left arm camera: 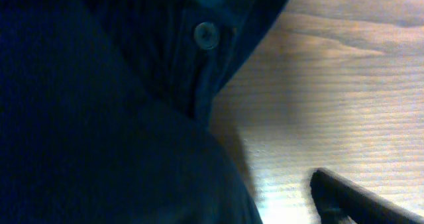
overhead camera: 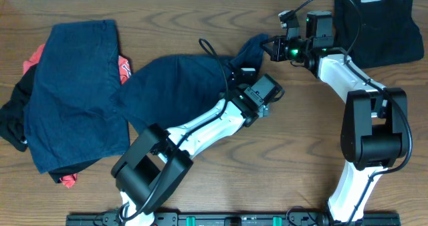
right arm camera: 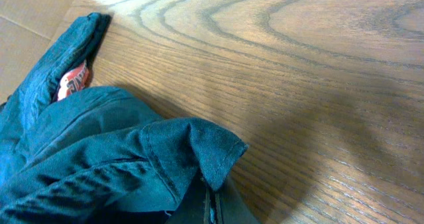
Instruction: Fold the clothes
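Note:
The right gripper rises high above the tabletop with their pinched corner (overhead camera: 257, 43) next, since most of the navy shorts (overhead camera: 177, 85) still lie on the wood.
Navy shorts (overhead camera: 177, 85) lie spread at the table's middle. My right gripper (overhead camera: 267, 47) is shut on their upper right corner and holds it stretched off the wood; the wrist view shows the folded hem (right arm camera: 212, 151) pinched between the closed fingers (right arm camera: 212, 207). My left gripper (overhead camera: 235, 75) is closing at the shorts' right edge. In its wrist view dark fabric with a button (left arm camera: 206, 35) fills the left. Only one finger (left arm camera: 351, 201) shows, apart from the cloth with bare wood between; the other is hidden.
A pile lies at the left: navy shorts (overhead camera: 73, 92) on top of a red-orange garment (overhead camera: 124, 69) and a black one (overhead camera: 13, 122). A black garment (overhead camera: 384, 29) lies at the back right, behind the right arm.

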Motion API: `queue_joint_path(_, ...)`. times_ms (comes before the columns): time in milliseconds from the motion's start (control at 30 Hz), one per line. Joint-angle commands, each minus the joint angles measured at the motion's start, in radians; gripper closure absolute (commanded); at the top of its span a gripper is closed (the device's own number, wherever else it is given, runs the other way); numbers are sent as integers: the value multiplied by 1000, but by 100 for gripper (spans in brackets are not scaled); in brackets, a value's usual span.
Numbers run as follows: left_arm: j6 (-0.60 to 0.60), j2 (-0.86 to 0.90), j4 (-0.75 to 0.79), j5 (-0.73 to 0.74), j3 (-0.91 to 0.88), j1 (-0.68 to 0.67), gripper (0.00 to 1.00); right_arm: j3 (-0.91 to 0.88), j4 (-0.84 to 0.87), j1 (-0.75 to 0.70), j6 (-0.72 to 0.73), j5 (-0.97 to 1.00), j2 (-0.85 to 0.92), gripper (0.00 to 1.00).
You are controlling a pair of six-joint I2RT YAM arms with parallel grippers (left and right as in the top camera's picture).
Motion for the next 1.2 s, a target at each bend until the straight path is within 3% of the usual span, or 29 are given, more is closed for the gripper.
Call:
queue_joint_path(0,-10,32,-2,-40,5,2,61,14,-1,-8,10,-6,-5,99)
queue_joint_path(33,-10,32,-7,-40,5,2,81,14,0,-8,10,-5,-5,99)
queue_joint_path(67,-9,31,-11,-40,5,2,94,14,0,-8,10,-6,-5,99)
queue_joint_path(167,3,24,-15,-40,5,3,94,14,5,-13,11,-6,-6,99)
queue_joint_path(333,135,-101,-58,-40,6,17,94,14,0,-45,27,-6,-60,99)
queue_joint_path(567,176,-525,-256,-39,62,143,94,14,-111,-120,17,3,-261,99)
queue_joint_path(833,196,-941,-228,-40,64,305,94,14,-291,-144,3,190,-531,99)
queue_joint_path(1000,198,-1024,-234,-33,64,319,94,14,-422,-143,3,285,-688,99)
queue_joint_path(1167,198,-958,-241,62,51,319,94,14,-505,-143,3,297,-759,99)
